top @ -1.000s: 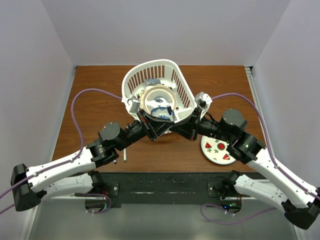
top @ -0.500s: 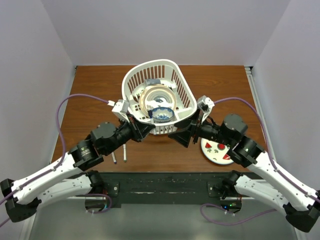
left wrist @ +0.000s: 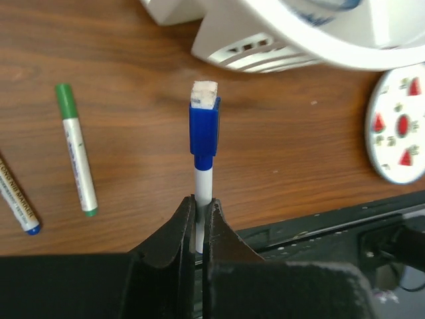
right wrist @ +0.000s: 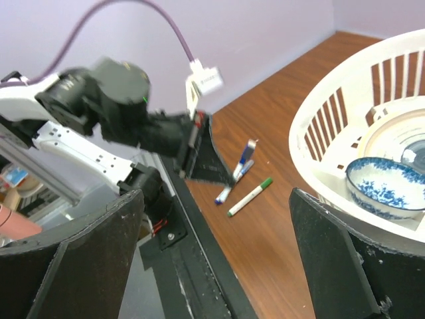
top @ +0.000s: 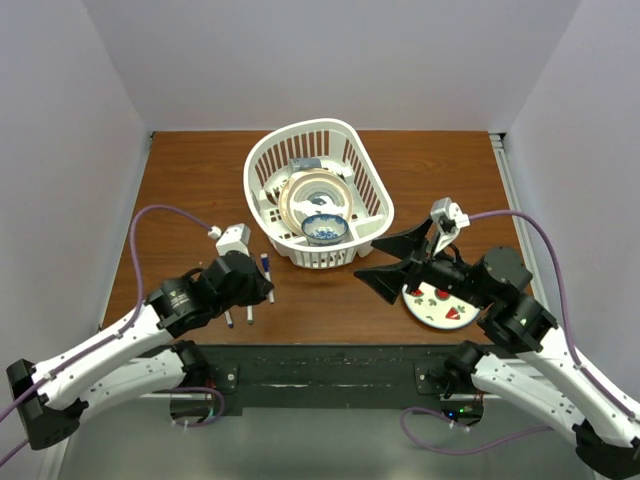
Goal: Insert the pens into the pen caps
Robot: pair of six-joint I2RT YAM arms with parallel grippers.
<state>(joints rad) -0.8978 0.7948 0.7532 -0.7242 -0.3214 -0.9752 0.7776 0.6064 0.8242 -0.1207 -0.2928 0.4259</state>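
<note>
My left gripper brings the white pen down onto that clear strip next and releases its body, since bare wood lies below the gripper, beside the green-capped pen.
My left gripper is shut on the lower barrel of a white pen, which points away from it with a blue pen cap on its far end. In the top view that gripper holds the pen near the table's left front. A second pen with a green cap lies flat on the wood to the left. A third pen lies beside it, its far end cut off. My right gripper stands wide open and holds nothing, just off the basket's near right side.
A white slotted basket sits mid-table with a plate and a blue-patterned bowl inside. A small white plate with red pieces lies under my right arm. The black mounting rail runs along the near edge.
Both grippers have drawn back from their meeting point in front of the basket. The right gripper has opened. The left has swung left and nearer, carrying the blue-capped pen.
</note>
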